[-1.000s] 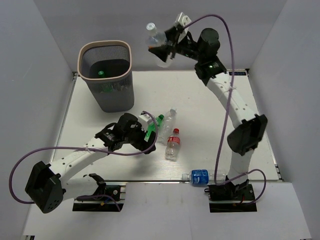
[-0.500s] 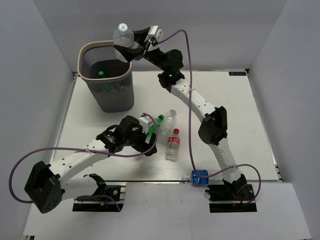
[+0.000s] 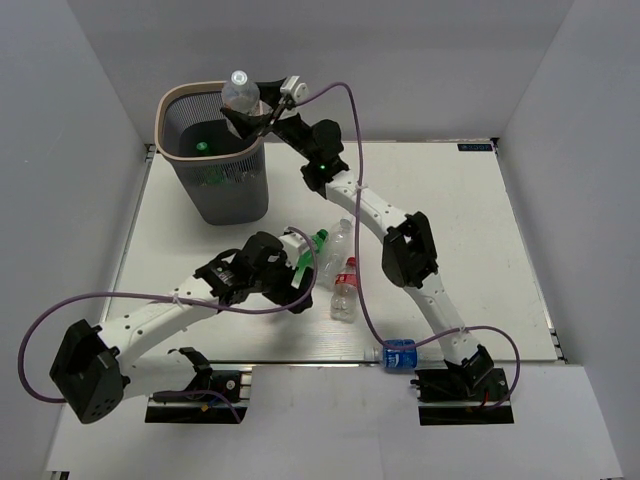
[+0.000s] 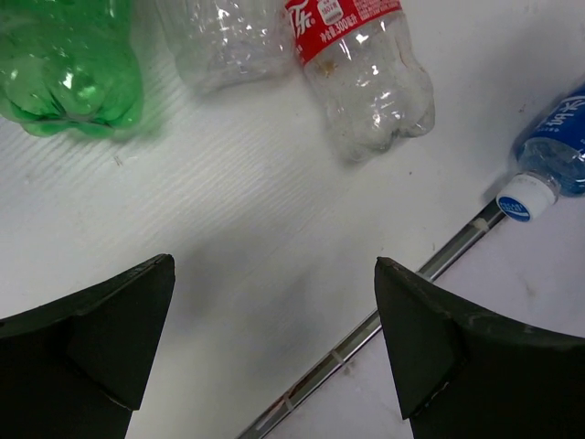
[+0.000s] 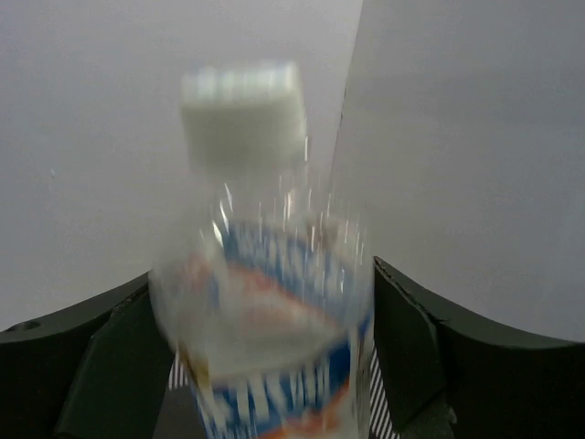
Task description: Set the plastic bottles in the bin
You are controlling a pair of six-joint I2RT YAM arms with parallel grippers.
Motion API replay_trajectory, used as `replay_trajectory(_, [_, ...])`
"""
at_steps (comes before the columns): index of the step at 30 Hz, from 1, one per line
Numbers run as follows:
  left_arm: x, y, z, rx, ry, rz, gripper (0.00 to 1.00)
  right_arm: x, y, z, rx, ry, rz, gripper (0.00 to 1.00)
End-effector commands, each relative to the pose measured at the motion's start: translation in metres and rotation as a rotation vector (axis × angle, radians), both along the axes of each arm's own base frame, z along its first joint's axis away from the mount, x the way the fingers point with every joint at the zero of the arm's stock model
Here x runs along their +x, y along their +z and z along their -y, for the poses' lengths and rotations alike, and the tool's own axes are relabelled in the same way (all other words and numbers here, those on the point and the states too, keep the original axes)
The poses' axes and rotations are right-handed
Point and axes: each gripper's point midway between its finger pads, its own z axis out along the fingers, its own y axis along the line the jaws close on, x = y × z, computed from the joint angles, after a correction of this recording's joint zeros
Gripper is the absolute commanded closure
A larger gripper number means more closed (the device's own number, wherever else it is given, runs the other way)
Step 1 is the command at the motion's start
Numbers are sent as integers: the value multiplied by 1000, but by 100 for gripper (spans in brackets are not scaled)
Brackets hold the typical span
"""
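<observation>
Since the green bottle lies beyond my open fingers, its base nearest, I should move my left gripper outward, then down astride the bottle's lower body (image 3: 303, 265) (image 4: 75, 73) and close.
The dark grey ribbed bin (image 3: 228, 192) with a pale rim stands at the back left, with something green inside (image 3: 201, 146). My right gripper (image 3: 252, 112) reaches over its right rim. A clear bottle with a blue and red label (image 3: 240, 92) (image 5: 265, 302) sits blurred between its wide-spread fingers (image 5: 411, 338), white cap up. My left gripper (image 3: 300, 266) (image 4: 274, 302) is open and empty just above the table. Beyond it lie a green bottle (image 4: 69, 64) (image 3: 318, 240), a clear bottle (image 4: 224, 37) (image 3: 341, 236) and a red-labelled bottle (image 4: 361, 64) (image 3: 346, 285).
A blue-labelled bottle (image 3: 400, 353) (image 4: 553, 146) lies at the table's front edge by the right arm's base. The metal front edge strip (image 4: 366, 325) runs just past my left fingers. White walls close in the back and sides.
My right arm has swung left from the back wall to over the bin's rim, carrying the clear bottle, which is now blurred between the fingers. My left gripper has barely moved.
</observation>
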Motion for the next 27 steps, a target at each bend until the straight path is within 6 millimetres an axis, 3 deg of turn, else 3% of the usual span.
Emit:
replay_trajectory(1, [17, 16, 4, 20, 5, 71, 0, -5, 13, 3, 31, -12, 56, 19])
replay_trajectory(2, [18, 13, 3, 37, -13, 77, 0, -7, 12, 0, 22, -4, 55, 10])
replay_trajectory(6, [28, 12, 9, 67, -40, 100, 0, -10, 24, 8, 25, -13, 70, 10])
replay_trajectory(7, [34, 15, 11, 60, -37, 130, 0, -21, 50, 19, 53, -15, 98, 10])
replay_trajectory(9, [43, 13, 12, 81, -33, 158, 0, -21, 58, 29, 55, -26, 106, 10])
replay_trajectory(10, [49, 16, 13, 79, -27, 186, 0, -33, 88, 47, 91, -42, 134, 10])
replay_trajectory(11, [53, 15, 13, 90, -32, 203, 0, -31, 87, 52, 87, -48, 116, 13])
replay_trajectory(12, [59, 17, 11, 91, -20, 222, 0, -17, 93, 71, 99, -87, 95, 19])
replay_trajectory(13, [63, 16, 14, 95, -26, 227, 0, -23, 112, 87, 117, -100, 90, 31])
replay_trajectory(14, [66, 13, 14, 112, -30, 242, 0, -7, 99, 101, 78, -125, 27, 78])
replay_trajectory(15, [76, 17, 12, 120, -8, 266, 0, -4, 113, 126, 90, -161, -9, 100])
replay_trajectory(16, [79, 12, 9, 143, 7, 266, 0, 11, 87, 131, 49, -179, -87, 100])
replay_trajectory(17, [90, 14, 10, 166, 21, 292, 0, 6, 97, 163, 42, -210, -108, 100])
replay_trajectory(18, [93, 10, 7, 193, 27, 296, 0, 14, 75, 172, -36, -206, -173, 100])
replay_trajectory(19, [98, 12, 7, 207, 30, 311, 0, 30, 35, 188, -93, -238, -251, 100])
replay_trajectory(20, [104, 12, 7, 215, 45, 322, 0, 9, 35, 207, -113, -241, -263, 100])
replay_trajectory(21, [108, 9, 8, 238, 42, 326, 0, 1, 20, 212, -164, -227, -272, 100])
replay_trajectory(22, [110, 4, 6, 259, 39, 325, 0, 6, -19, 231, -221, -243, -341, 100])
replay_trajectory(23, [114, 5, 8, 261, 46, 333, 0, -19, -24, 245, -251, -240, -346, 100])
replay_trajectory(24, [115, 0, 6, 284, 41, 334, 0, -26, -33, 251, -274, -240, -360, 100])
replay_trajectory(25, [122, -8, 3, 314, 57, 323, 0, -27, -74, 262, -336, -237, -454, 85])
replay_trajectory(26, [125, -11, 5, 325, 46, 323, 0, -43, -83, 269, -361, -231, -468, 72])
replay_trajectory(27, [126, -18, 3, 346, 49, 314, 0, -54, -80, 278, -361, -245, -467, 64])
